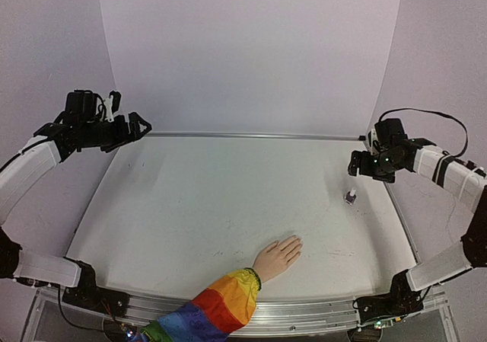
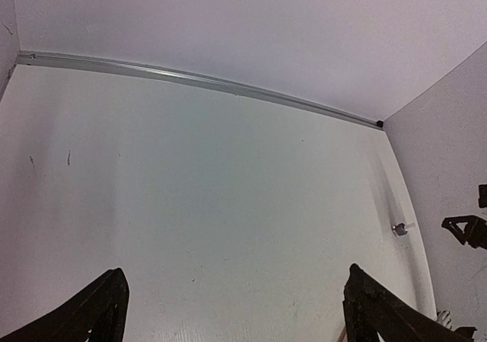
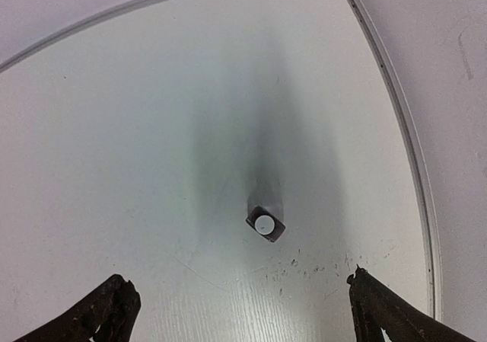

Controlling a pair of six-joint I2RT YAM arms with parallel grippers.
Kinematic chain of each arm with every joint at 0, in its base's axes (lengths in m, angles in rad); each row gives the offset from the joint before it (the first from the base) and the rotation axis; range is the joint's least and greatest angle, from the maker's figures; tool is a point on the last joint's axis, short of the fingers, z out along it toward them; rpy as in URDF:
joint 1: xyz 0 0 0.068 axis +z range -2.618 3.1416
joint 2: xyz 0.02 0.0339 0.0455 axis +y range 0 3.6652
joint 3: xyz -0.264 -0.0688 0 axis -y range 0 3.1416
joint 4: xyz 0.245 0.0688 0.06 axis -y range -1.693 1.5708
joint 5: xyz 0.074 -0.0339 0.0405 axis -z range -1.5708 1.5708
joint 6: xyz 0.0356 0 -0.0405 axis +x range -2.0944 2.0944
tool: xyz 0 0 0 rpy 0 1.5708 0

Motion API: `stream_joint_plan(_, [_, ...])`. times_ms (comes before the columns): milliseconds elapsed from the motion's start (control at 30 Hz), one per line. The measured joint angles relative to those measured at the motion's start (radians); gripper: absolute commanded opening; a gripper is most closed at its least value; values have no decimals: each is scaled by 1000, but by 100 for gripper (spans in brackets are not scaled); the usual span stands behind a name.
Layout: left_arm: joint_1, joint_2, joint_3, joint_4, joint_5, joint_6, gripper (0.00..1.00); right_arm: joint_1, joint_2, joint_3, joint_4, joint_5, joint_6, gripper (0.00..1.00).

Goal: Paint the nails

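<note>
The polish bottle's cap [image 1: 352,193] [image 3: 264,225] stands below my right gripper and points up with clear space around it. My right gripper will next lower, open, to close around it.
The pale peach mannequin hand [image 1: 278,255] lies palm down near the table's front edge, its rainbow-striped sleeve [image 1: 217,305] trailing to the front left. Its nails are too small to make out. The small dark polish bottle with a white cap [image 1: 350,197] stands upright at the right; it also shows in the right wrist view [image 3: 265,224] and the left wrist view [image 2: 401,228]. My right gripper [image 1: 355,165] hovers open and empty above and just behind the bottle [image 3: 240,308]. My left gripper [image 1: 137,127] is open and empty, raised at the far left [image 2: 236,308].
A metal rail [image 1: 251,135] runs along the table's back edge below the white backdrop. Side walls close in on the left and right. Small dark specks [image 3: 319,268] mark the table beside the bottle.
</note>
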Motion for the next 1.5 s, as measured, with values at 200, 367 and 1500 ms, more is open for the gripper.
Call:
stream_joint_plan(200, [-1,35,1,11,54,-9,100,0,182,35,-58,13,19,74])
stream_joint_plan(367, [-3,51,1,17,86,-27,99,-1,291,36,-75,16,30,69])
stream_joint_plan(1500, [-6,102,1,69,188,-75,99,-12,447,116,39,95,27,31])
